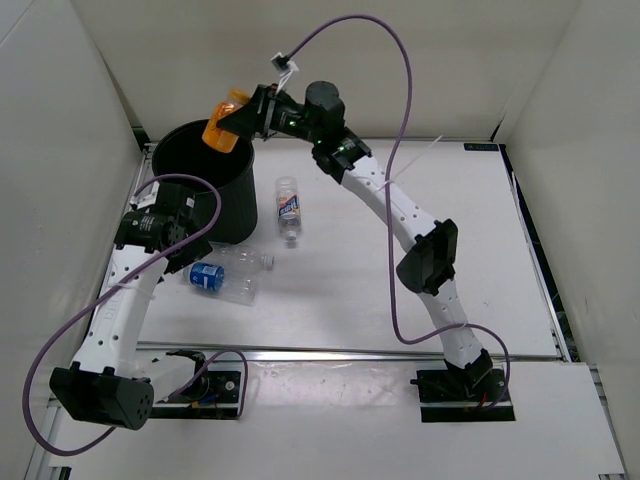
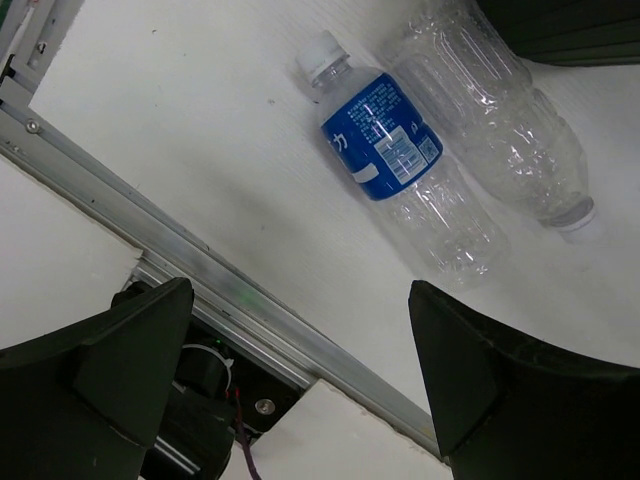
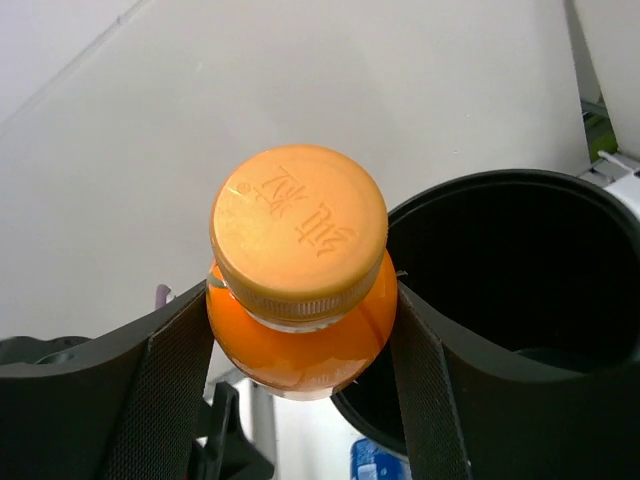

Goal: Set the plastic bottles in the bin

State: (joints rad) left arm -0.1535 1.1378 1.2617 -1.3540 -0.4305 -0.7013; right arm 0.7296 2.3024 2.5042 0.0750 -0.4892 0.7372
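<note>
My right gripper should move in over the black bin's opening (image 1: 198,154) (image 3: 508,290) and open, because the orange bottle is still at the black bin's far rim.
My right gripper (image 1: 240,118) is shut on the orange bottle (image 1: 224,128), holding it over the far rim of the black bin (image 1: 205,195). In the right wrist view the orange bottle (image 3: 300,290) sits cap-up between the pads, with the bin's rim (image 3: 470,190) just to its right. My left gripper (image 1: 160,228) is open and empty beside the bin. The blue-label bottle (image 2: 400,170) and the plain clear bottle (image 2: 500,110) lie side by side on the table below it, and both show in the top view (image 1: 208,276) (image 1: 245,262). The white-blue label bottle (image 1: 288,208) lies right of the bin.
White walls close the table in at the back and both sides. An aluminium rail (image 2: 150,240) runs along the near table edge. A purple cable (image 1: 400,120) arcs over the right arm, another loops round the left arm (image 1: 60,340).
</note>
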